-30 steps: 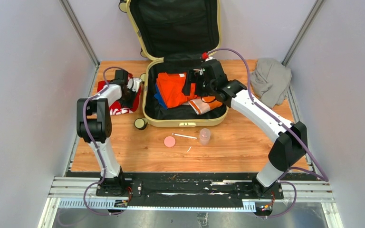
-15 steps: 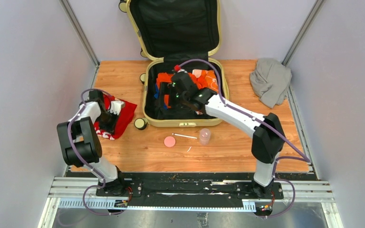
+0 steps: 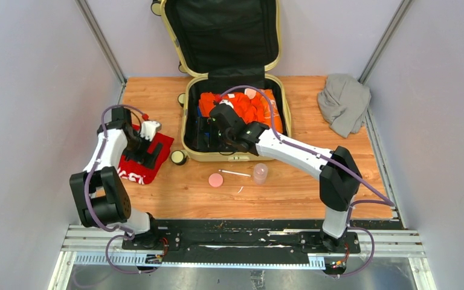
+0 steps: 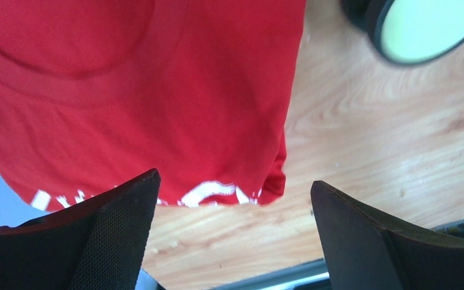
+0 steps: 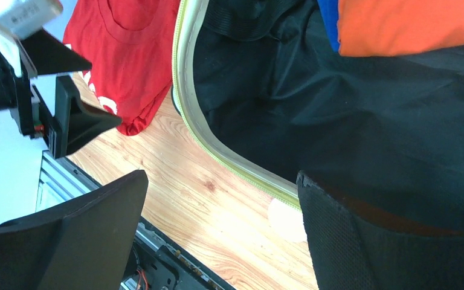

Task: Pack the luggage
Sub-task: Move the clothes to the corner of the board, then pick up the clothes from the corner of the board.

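Note:
I need to lower my open left gripper onto the shirt's edge by the suitcase wheel (image 3: pixel 158 162) (image 4: pixel 251 127) and close it, because the red shirt is still outside the suitcase.
The luggage (image 3: pixel 235 156), a pale yellow suitcase, lies open with its lid up against the back wall. Orange clothes (image 3: pixel 248 109) lie across both its left and right halves. A red shirt (image 3: pixel 136 170) with white lettering lies flat on the table left of it. My left gripper (image 3: pixel 151 151) hovers open just above that shirt's near edge (image 4: pixel 127 90), nothing between its fingers (image 4: pixel 235 187). My right gripper (image 3: pixel 208 130) hangs open and empty over the suitcase's front left corner. The right wrist view shows the rim (image 5: pixel 217 145), black lining, the orange clothes (image 5: pixel 411 24) and the red shirt (image 5: pixel 133 54).
A grey cloth (image 3: pixel 343 103) is heaped at the table's right edge. A pink lid (image 3: pixel 215 180), a white stick (image 3: pixel 235 173) and a small clear cup (image 3: pixel 260 173) lie in front of the suitcase. A suitcase wheel (image 3: pixel 178 157) sits beside the red shirt.
My left gripper carried the red shirt toward the front left and opened, leaving it on the table. My right arm swung left across the suitcase to its front left corner.

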Controlling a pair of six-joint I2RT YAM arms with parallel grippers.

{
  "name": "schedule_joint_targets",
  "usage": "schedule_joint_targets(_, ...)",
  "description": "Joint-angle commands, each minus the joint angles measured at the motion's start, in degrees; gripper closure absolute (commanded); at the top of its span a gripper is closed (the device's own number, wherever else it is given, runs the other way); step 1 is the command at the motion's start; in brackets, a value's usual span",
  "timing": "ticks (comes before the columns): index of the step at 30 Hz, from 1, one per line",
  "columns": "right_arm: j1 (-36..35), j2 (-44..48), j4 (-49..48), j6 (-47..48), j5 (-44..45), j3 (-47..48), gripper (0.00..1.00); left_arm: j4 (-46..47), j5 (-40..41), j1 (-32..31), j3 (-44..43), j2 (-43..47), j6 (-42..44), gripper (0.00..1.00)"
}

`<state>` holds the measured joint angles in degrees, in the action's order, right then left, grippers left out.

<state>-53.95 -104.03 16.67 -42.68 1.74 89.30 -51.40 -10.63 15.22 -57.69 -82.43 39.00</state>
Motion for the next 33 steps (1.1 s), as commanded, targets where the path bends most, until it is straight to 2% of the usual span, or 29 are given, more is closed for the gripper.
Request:
schedule_joint_targets(1,0.2,3.3,-0.3,0.1,3.5,-2.2,0.03,2.5,-1.1,-5.3,-3.5,-4.6,-5.8,0.00)
schedule_joint_targets(5,0.7,4.8,-0.5,0.3,4.1,-3.8,0.03,6.7,2.2,-7.5,-3.9,-8.9,-8.1,0.00)
schedule_joint_targets(15,2.4,7.5,-3.0,-0.7,3.7,-8.0,0.03,15.3,10.5,-8.1,-0.7,-14.8,-8.6,0.00)
schedule_joint_targets(24,3.0,7.6,-3.0,-1.2,3.7,-8.0,0.04,17.0,12.2,-8.5,3.3,-17.6,-6.9,0.17)
schedule_joint_targets(26,3.0,7.5,-3.0,-1.4,3.7,-7.9,0.04,17.3,13.0,-8.5,4.3,-17.2,-6.0,0.28)
schedule_joint_targets(30,3.3,6.9,-3.0,-2.3,3.1,-7.4,0.06,17.0,15.3,-8.5,5.5,-16.4,-4.3,0.64)
schedule_joint_targets(33,3.4,6.5,-3.1,-4.2,2.2,-7.0,0.07,14.3,13.6,-8.5,4.8,-15.5,-3.7,0.94)
